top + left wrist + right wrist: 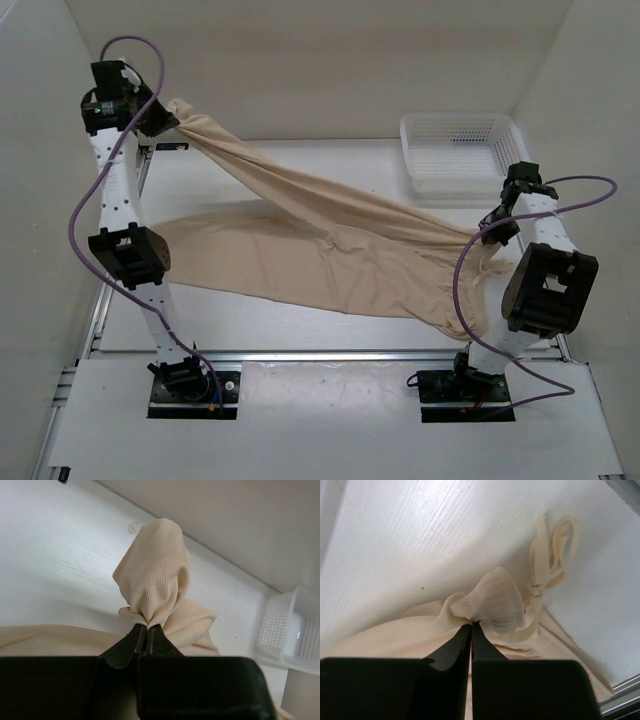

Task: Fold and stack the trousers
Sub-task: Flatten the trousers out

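The bunched leg end still hangs above the table, so next the robot will lower its left gripper toward the bare tabletop beyond the trousers' flat second leg and release that end.
The beige trousers (pixel 330 245) stretch across the table from far left to near right, partly lifted. My left gripper (pixel 165 118) is shut on one leg end, a bunched tuft of fabric (pixel 155 580), and holds it up at the far left. My right gripper (pixel 490 243) is shut on the waist end, where ribbed fabric (pixel 495 602) and a drawstring (pixel 552 555) show. The second leg (pixel 230 250) lies flat on the table towards the left arm. The cloth between the grippers hangs as a taut band.
A white mesh basket (pixel 460 150) stands at the far right of the table; it also shows in the left wrist view (pixel 295 630). White walls enclose the table on the left, the back and the right. The metal rail (pixel 330 355) runs along the near edge.
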